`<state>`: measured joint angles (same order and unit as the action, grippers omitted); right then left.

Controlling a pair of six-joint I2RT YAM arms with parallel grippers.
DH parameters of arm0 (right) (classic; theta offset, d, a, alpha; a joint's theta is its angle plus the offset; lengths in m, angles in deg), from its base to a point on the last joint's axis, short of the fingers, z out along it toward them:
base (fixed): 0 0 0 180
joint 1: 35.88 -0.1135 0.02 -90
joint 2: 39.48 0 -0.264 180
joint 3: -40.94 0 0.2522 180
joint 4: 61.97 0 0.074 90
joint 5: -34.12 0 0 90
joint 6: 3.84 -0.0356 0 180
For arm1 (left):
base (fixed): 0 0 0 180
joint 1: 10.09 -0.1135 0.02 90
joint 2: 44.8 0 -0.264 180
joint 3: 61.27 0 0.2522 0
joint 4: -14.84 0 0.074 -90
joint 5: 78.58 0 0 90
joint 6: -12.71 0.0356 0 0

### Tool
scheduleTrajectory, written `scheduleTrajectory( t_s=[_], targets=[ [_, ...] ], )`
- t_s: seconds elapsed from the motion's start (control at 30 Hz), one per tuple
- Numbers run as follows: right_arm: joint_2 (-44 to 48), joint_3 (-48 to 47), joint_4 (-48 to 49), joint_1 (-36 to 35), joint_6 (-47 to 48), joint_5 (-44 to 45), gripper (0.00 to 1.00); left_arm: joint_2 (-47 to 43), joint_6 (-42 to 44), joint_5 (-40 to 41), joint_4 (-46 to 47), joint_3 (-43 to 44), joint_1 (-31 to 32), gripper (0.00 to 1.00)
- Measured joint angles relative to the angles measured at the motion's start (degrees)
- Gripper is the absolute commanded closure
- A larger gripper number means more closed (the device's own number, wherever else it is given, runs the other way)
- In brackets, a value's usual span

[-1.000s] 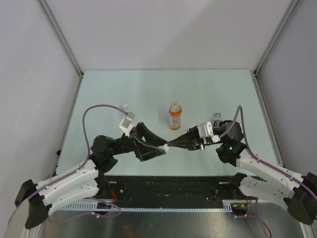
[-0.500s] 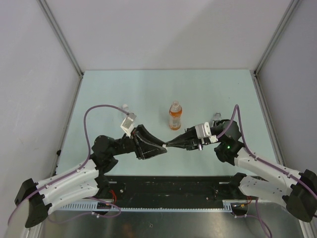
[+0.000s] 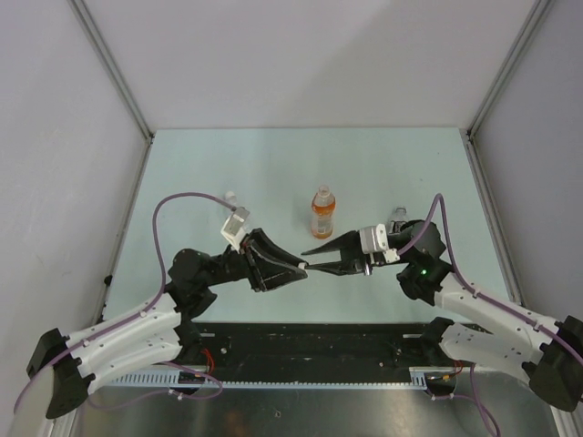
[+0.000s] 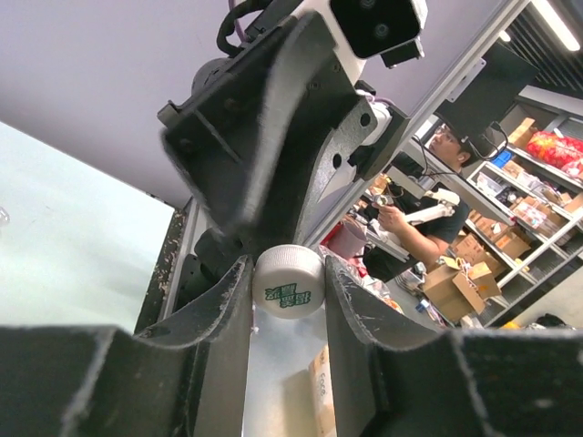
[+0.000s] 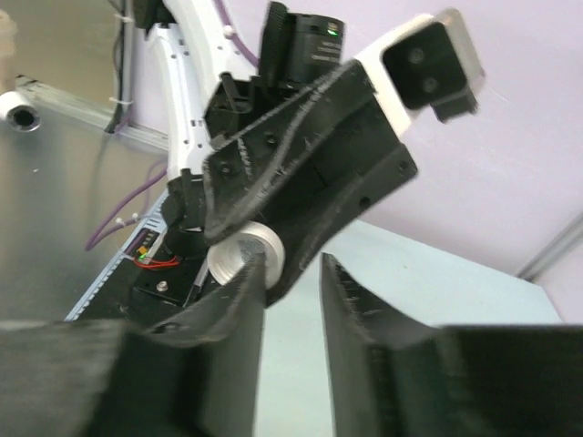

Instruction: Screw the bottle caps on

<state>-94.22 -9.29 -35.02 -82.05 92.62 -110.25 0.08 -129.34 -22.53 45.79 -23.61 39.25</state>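
Observation:
I need to tip my left gripper's fingertips downward and lower it to release the white cap [image 4: 289,282] on the tabletop's near middle, since that place lies below the gripper.
My left gripper [image 3: 302,265] is shut on a white bottle cap [image 4: 289,282] with green print on top; the cap sits squeezed between the tips of both fingers, above the near middle of the table. The right gripper [image 3: 311,259] faces it tip to tip, open, its fingers apart just short of the left gripper's tips. In the right wrist view the cap [image 5: 239,255] shows just beyond my right gripper [image 5: 291,269], with nothing between the right fingers. An orange-tinted bottle [image 3: 322,212] stands upright behind the two grippers, with no cap on it.
A small clear bottle [image 3: 398,218] stands partly hidden behind the right wrist. Another small clear item [image 3: 230,195] lies near the left arm's cable. Grey walls enclose the pale green table [image 3: 228,155] on three sides.
The left gripper has closed on the white cap. The right gripper, shut on that cap before, has opened and let go of it.

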Motion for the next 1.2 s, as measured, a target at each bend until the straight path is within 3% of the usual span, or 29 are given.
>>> scheduleTrajectory(
  t_s=[0.23,0.33,0.47,0.6,0.77,0.87,1.0,1.2],
  targets=[
    [6.43,-0.07,-9.38,0.17,2.91,9.11,0.34,-3.45,2.69,4.02,-4.31,0.07,0.28,0.78],
    [10.1,-0.09,-12.5,0.22,3.21,14.62,0.26,-4.92,5.07,10.21,-12.9,1.38,0.42,0.77],
    [14.01,-0.11,-15.23,0.22,0.98,26.91,0.23,-3.74,8.07,20.61,-27.76,5.7,0.42,0.76],
    [16.26,-0.13,-18.18,0.35,-5.38,43.45,0.17,3.1,10.69,29.44,-39.74,10.32,0.42,0.78],
    [18.12,-0.2,-25.97,0.96,-14.23,61.64,0.03,19.78,12.22,33.2,-47.98,13.0,0.5,0.82],
    [19.74,-0.2,-31.36,1.57,-18.86,69.99,0.01,29.24,12.44,35.63,-53.02,13.73,1.29,0.82],
    [22.08,-0.2,-37.38,2.86,-23.15,77.53,0.01,36.54,12.68,38.8,-57.77,16.61,2.86,0.82],
    [23.32,-0.17,-44.02,4.57,-26.08,82.2,0.01,43.6,13.53,42.01,-59.98,22.71,4.83,0.79]
  ],
)
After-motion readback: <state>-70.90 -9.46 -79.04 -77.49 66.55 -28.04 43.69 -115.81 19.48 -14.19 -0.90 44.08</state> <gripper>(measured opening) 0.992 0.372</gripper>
